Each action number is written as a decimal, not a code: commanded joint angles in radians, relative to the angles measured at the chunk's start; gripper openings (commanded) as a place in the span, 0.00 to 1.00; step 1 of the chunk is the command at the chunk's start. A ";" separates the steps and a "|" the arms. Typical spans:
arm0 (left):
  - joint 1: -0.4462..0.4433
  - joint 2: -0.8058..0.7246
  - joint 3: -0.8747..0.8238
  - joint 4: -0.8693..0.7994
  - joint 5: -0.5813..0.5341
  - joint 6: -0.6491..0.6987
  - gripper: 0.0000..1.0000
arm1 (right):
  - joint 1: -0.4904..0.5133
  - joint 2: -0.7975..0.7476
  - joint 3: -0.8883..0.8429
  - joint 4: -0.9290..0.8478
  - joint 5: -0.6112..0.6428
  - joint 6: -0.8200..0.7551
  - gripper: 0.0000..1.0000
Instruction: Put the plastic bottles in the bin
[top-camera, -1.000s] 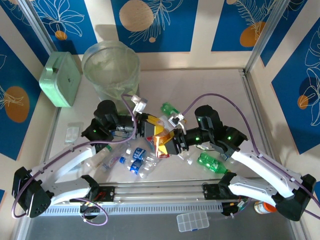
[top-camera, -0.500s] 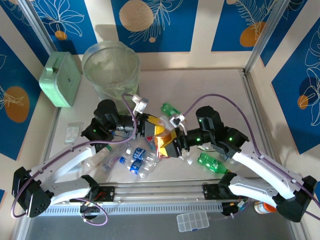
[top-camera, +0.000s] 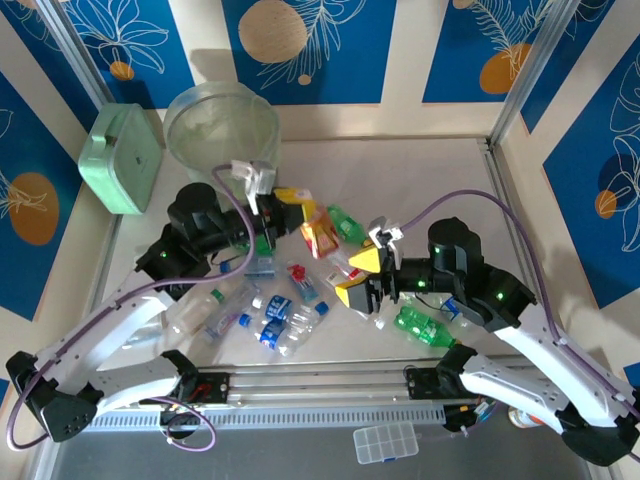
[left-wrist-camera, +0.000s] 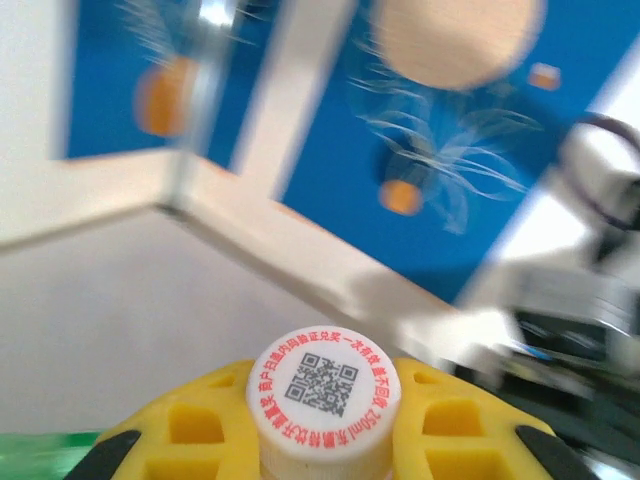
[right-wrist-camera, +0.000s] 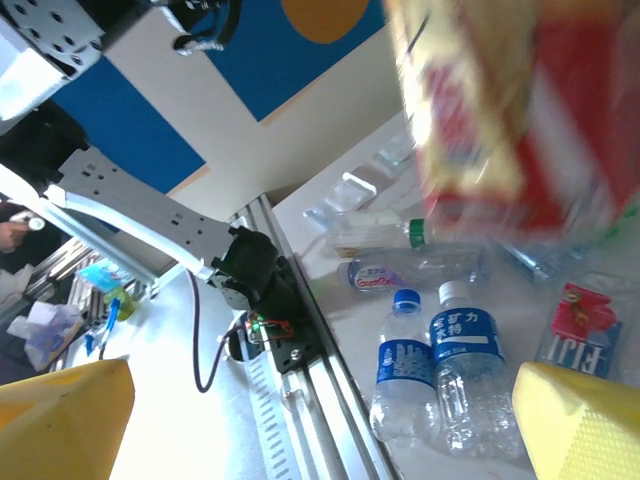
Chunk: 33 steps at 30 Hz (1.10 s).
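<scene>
My left gripper will next carry the red and yellow bottle outward, over the opening of the bin (top-camera: 222, 128), and release it, as the bin is open-topped.
My left gripper (top-camera: 293, 205) is shut on a plastic bottle with a red and yellow label (top-camera: 320, 237), held above the table to the right of the bin (top-camera: 222, 128). In the left wrist view its white cap (left-wrist-camera: 324, 385) sits clamped between the yellow fingers (left-wrist-camera: 190, 430). My right gripper (top-camera: 357, 276) stands open and holds nothing, right of that bottle. Below the open right gripper (right-wrist-camera: 320, 425) lie two blue-labelled bottles (right-wrist-camera: 470, 365). More bottles lie on the table: a green one (top-camera: 424, 326), another green one (top-camera: 346, 222), a red-labelled one (top-camera: 304, 284).
A mint green box (top-camera: 122, 158) stands left of the bin. Several loose bottles (top-camera: 275, 322) lie between the arms near the front rail (top-camera: 320, 385). A clear compartment box (top-camera: 385, 443) lies in front of the rail.
The right gripper opened, let go of the red and yellow bottle and drew back to the right. The left gripper carried that bottle up and back towards the bin.
</scene>
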 joint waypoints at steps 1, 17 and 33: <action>0.014 0.032 0.115 -0.117 -0.462 0.114 0.00 | -0.007 -0.015 0.033 -0.055 0.087 -0.025 0.97; 0.342 0.476 0.614 -0.294 -0.659 0.112 0.00 | -0.017 -0.024 -0.064 -0.011 0.132 0.007 0.96; 0.468 0.915 0.948 -0.642 -0.490 0.092 0.00 | -0.017 0.033 -0.117 0.047 0.123 0.055 0.95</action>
